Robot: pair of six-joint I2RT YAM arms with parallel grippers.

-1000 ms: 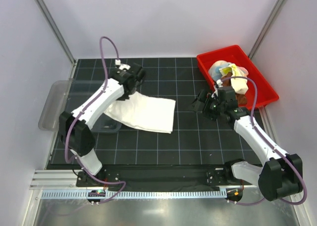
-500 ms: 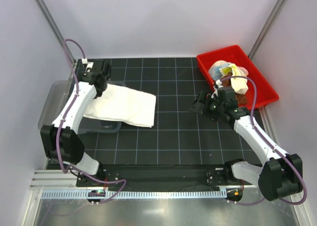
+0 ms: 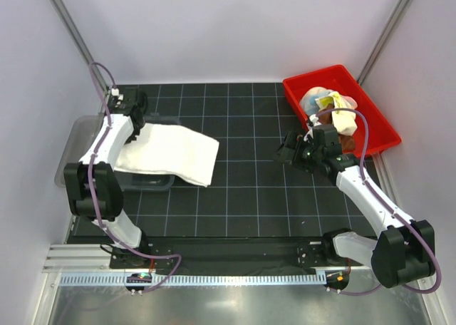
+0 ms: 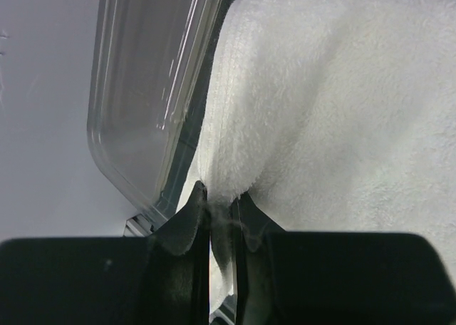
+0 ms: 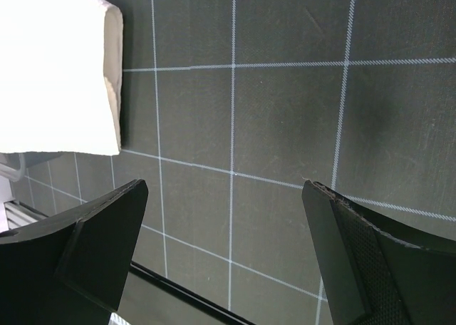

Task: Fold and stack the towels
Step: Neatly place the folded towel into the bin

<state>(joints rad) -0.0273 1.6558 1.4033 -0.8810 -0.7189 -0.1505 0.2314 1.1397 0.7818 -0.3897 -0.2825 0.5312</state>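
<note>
The towel's loose end reaches past the tray's rim over the mat, so my left gripper will next move toward the wall (image 3: 67, 145) (image 4: 84, 129) beside the tray, then down.
A large cream-white towel (image 3: 171, 152), folded, lies at the left of the black grid mat, partly over a clear plastic tray (image 3: 71, 150). My left gripper (image 3: 134, 120) is shut on its far left edge; in the left wrist view the jaws (image 4: 222, 211) pinch the towel (image 4: 335, 104) beside the tray (image 4: 142, 90). My right gripper (image 3: 292, 150) is open and empty above the mat, left of the red bin; the towel's corner (image 5: 57, 75) shows in its view. The other towels (image 3: 329, 107), pastel, yellow and brown, are heaped in the red bin (image 3: 377, 129).
The clear tray sits at the mat's left edge, against the left wall. The red bin stands at the back right corner. White walls close the cell on three sides. A metal rail runs along the near edge.
My left gripper has dragged the cream-white towel to the left and back, toward the clear tray; the towel now lies farther over it. The right arm has barely moved.
</note>
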